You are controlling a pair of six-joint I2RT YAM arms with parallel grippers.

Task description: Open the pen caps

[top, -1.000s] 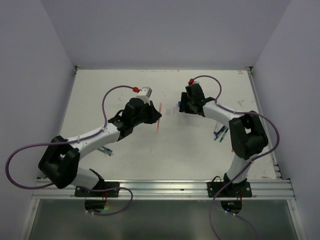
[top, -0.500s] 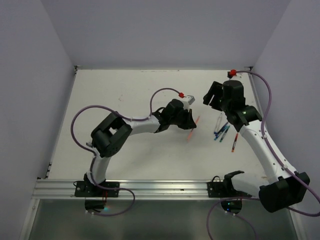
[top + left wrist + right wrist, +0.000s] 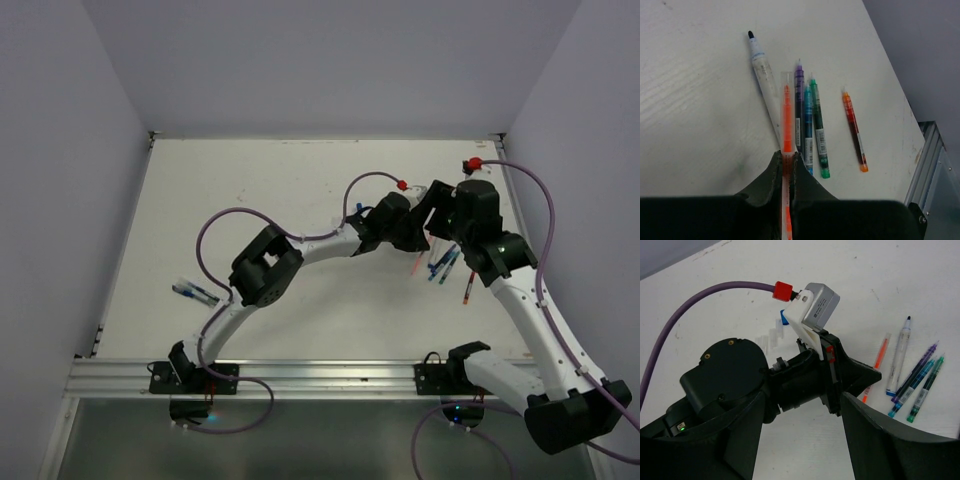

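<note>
The orange pen [image 3: 418, 263] goes down next onto the clear part of the bare table beside the white marker. My left gripper releases it there, as that spot lies below the gripper.
My left gripper [image 3: 785, 159] is shut on an orange pen [image 3: 787, 117], whose far end points out between a white marker [image 3: 762, 75] and a purple pen [image 3: 799, 97]. In the top view the left gripper [image 3: 412, 240] has reached to the right side of the table, with the orange pen [image 3: 418, 263] sticking out below it. My right gripper [image 3: 800, 440] stands open just above the left arm's wrist, nothing between its fingers. Small pen caps [image 3: 773, 333], pale ones and a blue one [image 3: 784, 319], lie on the table behind that wrist.
Purple, teal [image 3: 808, 127] and green [image 3: 818, 127] pens lie side by side near the right table edge. A red pen [image 3: 854, 131] lies apart, closer to the edge. More pens [image 3: 196, 293] lie at the near left. The two arms overlap closely at the right.
The left arm swung from the table's middle to the right with the orange pen, up to the row of pens. The right gripper opened wider and pulled back right.
</note>
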